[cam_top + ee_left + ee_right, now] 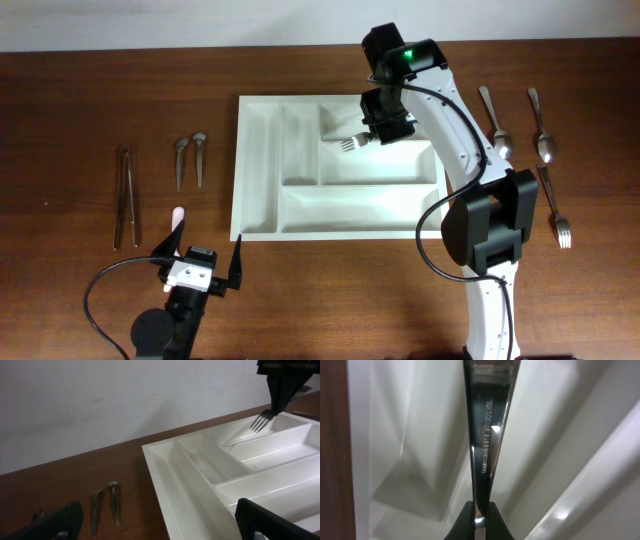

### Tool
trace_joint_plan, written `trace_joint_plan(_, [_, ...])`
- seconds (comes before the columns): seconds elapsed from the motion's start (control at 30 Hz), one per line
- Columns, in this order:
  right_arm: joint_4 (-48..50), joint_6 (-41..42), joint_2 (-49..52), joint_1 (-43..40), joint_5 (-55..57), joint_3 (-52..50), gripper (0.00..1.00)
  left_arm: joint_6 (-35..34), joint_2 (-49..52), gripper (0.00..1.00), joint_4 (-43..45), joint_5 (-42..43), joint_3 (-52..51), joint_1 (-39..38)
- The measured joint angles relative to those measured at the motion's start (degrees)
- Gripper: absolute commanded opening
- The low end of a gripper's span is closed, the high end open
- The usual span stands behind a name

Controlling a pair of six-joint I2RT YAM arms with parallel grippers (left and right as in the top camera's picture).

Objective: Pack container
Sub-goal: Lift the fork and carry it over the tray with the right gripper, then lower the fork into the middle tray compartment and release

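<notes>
My right gripper next turns, eases back, lowers the silver fork into the tray's empty middle crosswise section (378,163) (533,450) and releases it, as the fork slants over the tray's divider.
The white cutlery tray (258,170) lies at the table's middle; it also shows in the left wrist view (165,467) and the right wrist view (390,420). My right gripper (385,128) is shut on a silver fork (350,143) and holds it over the tray's far crosswise compartment, tines pointing left. The fork shows in the left wrist view (260,421), and its handle runs up between the fingers (479,515) in the right wrist view (487,435). My left gripper (205,260) is open and empty near the table's front, left of the tray's near corner.
Left of the tray lie two small spoons (190,158), metal tongs (125,195) and a pale pink-tipped piece (178,214). Right of the tray lie two spoons (495,120) (541,125) and a fork (555,208), beside the right arm's base.
</notes>
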Motion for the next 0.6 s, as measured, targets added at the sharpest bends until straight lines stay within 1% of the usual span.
trace_joint_plan(0.37, [-1.4,8.3,0.0,-0.3,-2.0,0.0,0.05,0.0,0.0,0.99,0.0,0.0,0.0,0.0])
trace_joint_plan(0.43, [-2.4,9.3,0.0,-0.3,-2.0,0.0,0.07,0.0,0.0,0.99,0.0,0.0,0.0,0.0])
trace_joint_plan(0.6, [-4.7,11.2,0.0,-0.2,-1.7,-1.7,0.04,0.0,0.0,0.99,0.0,0.0,0.0,0.0])
